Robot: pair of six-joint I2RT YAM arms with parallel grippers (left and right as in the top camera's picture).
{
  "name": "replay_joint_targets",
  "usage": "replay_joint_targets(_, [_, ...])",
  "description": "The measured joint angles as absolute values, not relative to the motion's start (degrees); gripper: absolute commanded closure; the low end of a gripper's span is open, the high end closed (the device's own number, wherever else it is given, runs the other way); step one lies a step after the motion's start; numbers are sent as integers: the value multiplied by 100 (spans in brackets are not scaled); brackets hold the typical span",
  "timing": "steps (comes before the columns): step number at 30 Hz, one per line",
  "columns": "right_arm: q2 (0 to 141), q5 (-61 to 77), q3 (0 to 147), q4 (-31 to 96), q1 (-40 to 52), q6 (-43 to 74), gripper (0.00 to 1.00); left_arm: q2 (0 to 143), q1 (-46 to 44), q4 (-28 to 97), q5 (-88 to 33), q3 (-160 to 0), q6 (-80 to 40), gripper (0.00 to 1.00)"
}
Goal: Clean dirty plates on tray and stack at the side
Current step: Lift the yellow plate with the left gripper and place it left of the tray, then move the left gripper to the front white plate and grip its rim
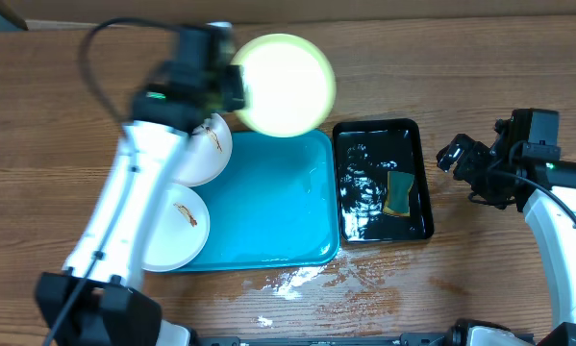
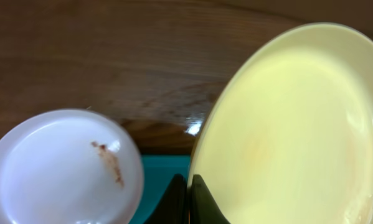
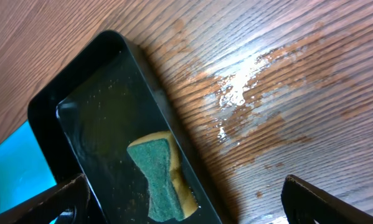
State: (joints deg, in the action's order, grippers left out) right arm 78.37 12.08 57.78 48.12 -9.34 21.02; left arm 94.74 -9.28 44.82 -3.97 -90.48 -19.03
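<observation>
The robot's left gripper should next carry the pale yellow-green plate to the left in the overhead view, then back and down onto the empty wood beside the white plates.
My left gripper (image 1: 232, 85) is shut on the rim of the pale yellow-green plate (image 1: 284, 85) and holds it raised over the far edge of the turquoise tray (image 1: 268, 202). In the left wrist view the plate (image 2: 298, 130) fills the right side, its edge pinched between my fingers (image 2: 189, 199). Two white plates with brown smears lie at the tray's left: one at the far left (image 1: 209, 149), also in the left wrist view (image 2: 65, 171), one nearer (image 1: 177, 229). My right gripper (image 1: 458, 154) is open and empty, right of the black tray.
A glossy black tray (image 1: 417, 183) with water and a green-yellow sponge (image 1: 401, 192) stands right of the turquoise tray; the sponge also shows in the right wrist view (image 3: 161, 177). Wet patches and white specks (image 1: 297, 279) lie on the wooden table by the front edge.
</observation>
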Motion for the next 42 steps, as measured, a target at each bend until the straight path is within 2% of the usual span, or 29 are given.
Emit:
replay_joint_targets(3, [7837, 1205, 5778, 4803, -934, 2104, 0, 9478, 314, 4720, -1243, -9048, -1962, 96])
replay_joint_targets(7, [7837, 1205, 5778, 4801, -934, 2102, 0, 9478, 1728, 5043, -1704, -9048, -2003, 96])
replay_joint_targets(10, [7837, 1205, 5778, 4801, -934, 2102, 0, 9478, 2637, 5205, -1468, -9048, -2276, 96])
replay_joint_targets(18, [7837, 1205, 5778, 4799, -934, 2099, 0, 10278, 4112, 4934, -506, -8739, -2862, 96])
replay_joint_targets(25, [7837, 1205, 5778, 4799, -934, 2104, 0, 11229, 4628, 4915, -331, -8689, -2882, 95])
replay_joint_targets(27, [7837, 1203, 5778, 4797, -934, 2102, 0, 11399, 4622, 4838, -316, -8689, -2880, 83])
replay_joint_targets(29, [7837, 1205, 5778, 4799, -934, 2102, 0, 11485, 4622, 4831, -318, -8680, -2864, 62])
replay_joint_targets(30, [7837, 1203, 5778, 4801, -934, 2102, 0, 11500, 4622, 4831, -318, -8674, -2845, 45])
replay_joint_targets(31, [7837, 1205, 5778, 4799, -934, 2102, 0, 11500, 4622, 4829, -318, -8674, -2856, 43])
replay_joint_targets(34, [7837, 1203, 5778, 4799, -934, 2102, 0, 11500, 4622, 5207, -569, -8676, -2801, 43])
replay_joint_targets(38, [7837, 1203, 5778, 4807, -934, 2102, 0, 11500, 4609, 6156, -1260, -8770, -2480, 57])
replay_joint_targets(42, [7837, 1205, 5778, 4858, -934, 2102, 0, 11498, 4418, 6855, -2211, -8781, -1793, 56])
